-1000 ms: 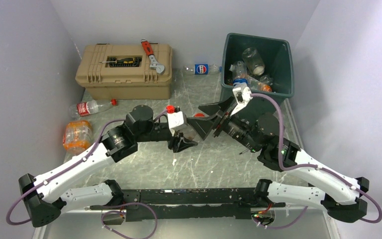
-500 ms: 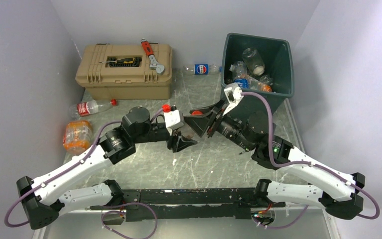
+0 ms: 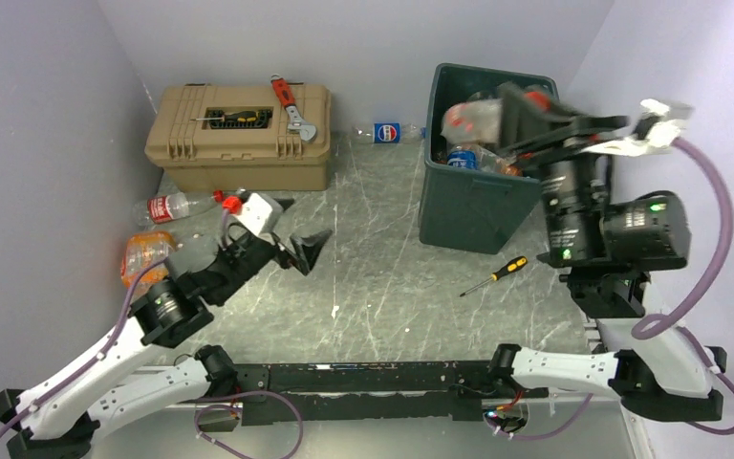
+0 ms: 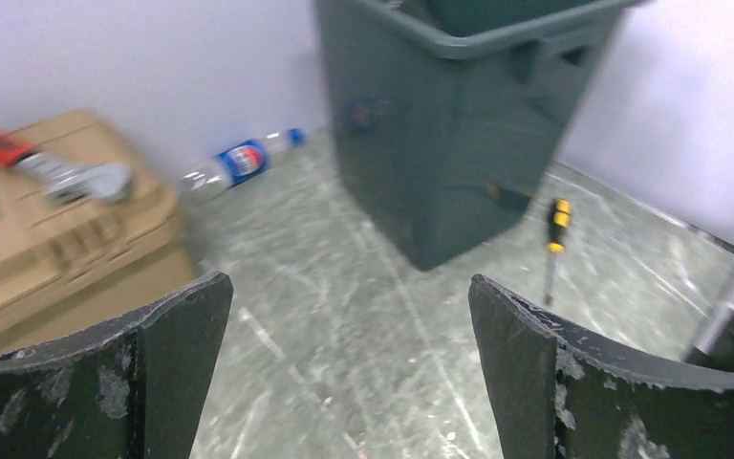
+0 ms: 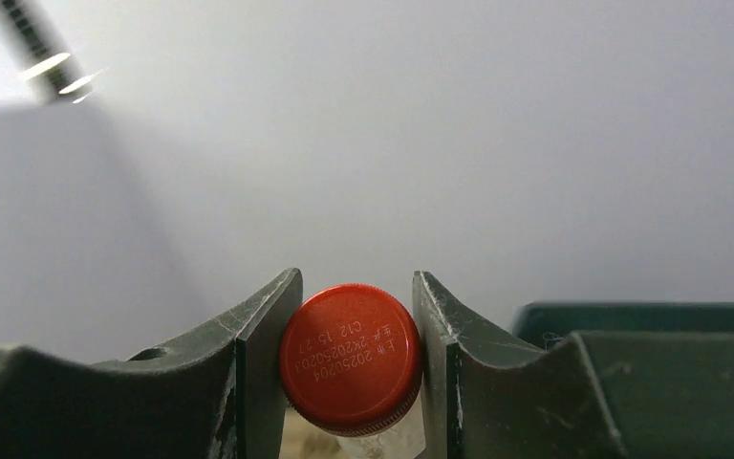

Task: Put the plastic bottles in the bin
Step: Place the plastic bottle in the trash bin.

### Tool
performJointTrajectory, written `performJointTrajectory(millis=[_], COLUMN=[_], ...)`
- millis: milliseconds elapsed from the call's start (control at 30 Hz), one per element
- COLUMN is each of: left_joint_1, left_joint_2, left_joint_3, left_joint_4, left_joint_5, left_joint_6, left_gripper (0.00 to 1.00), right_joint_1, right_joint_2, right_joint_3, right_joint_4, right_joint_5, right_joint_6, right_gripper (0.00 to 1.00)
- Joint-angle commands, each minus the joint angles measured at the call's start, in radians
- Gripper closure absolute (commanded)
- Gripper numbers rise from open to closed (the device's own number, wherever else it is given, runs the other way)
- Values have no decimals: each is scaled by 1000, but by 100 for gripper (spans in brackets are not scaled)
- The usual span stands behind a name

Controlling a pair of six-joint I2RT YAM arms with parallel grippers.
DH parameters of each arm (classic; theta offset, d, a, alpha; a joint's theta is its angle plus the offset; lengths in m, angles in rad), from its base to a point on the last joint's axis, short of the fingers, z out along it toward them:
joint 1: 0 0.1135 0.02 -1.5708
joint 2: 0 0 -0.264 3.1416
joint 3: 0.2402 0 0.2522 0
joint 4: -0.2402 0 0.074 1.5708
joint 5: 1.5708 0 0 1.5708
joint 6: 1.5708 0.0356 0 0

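Observation:
The bottle's still above the bin's rim, so I'll tilt my right gripper down and lower it into the dark green bin's opening (image 5: 645,319) to release the red cap (image 5: 351,357).
My right gripper (image 3: 516,115) is raised over the dark green bin (image 3: 464,206) and is shut on the red cap (image 5: 351,357) of a clear plastic bottle (image 3: 465,120). The cap sits tight between both fingers; the bottle's body is mostly hidden below it. Several bottles (image 3: 468,158) lie inside the bin. My left gripper (image 3: 296,251) is open and empty, high above the table left of centre. On the table lie a blue-label bottle (image 3: 390,133), a red-label bottle (image 3: 174,206) and a crushed orange bottle (image 3: 145,256). The left wrist view shows the bin (image 4: 440,143) and the blue-label bottle (image 4: 239,161).
A tan toolbox (image 3: 239,134) stands at the back left with a red wrench (image 3: 291,103) and a screwdriver (image 3: 234,117) on top. A yellow-handled screwdriver (image 3: 497,274) lies on the table in front of the bin. Walls close in on both sides.
My right arm has swung up from the table's middle to above the bin with the bottle. My left gripper has drawn back to the left and stands open.

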Motion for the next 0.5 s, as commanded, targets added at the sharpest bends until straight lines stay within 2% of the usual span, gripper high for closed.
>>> performJointTrajectory(millis=[0,33,100,167,300,467], left_joint_1=[-3,-3,-3,-2,-3,-3], left_joint_2=[-42,-52,-77,-107,-135,-98], left_joint_3=[14,9,-13,-51,-72,-80], left_joint_4=[-132,-154,-174,-163,-172,-170], left_joint_5=[-389,-446,-578,-666,-729,-758], left_joint_6=[-86,-108,-157,-176,-204,-207], left_gripper=[1,1,0,1,0,1], right_joint_1=[-102,-189,-392,-547,-683,-799], right_joint_2=[123,150,201,237,281,334], right_joint_3=[70,104,172,177,109,38], right_joint_4=[224,118,-138,-260,-249,-224], right_joint_5=[348,329,239,151,78,-63], right_joint_6=[-370,-301,-54,143,220,316], right_gripper=[100,100,100,100,100,100])
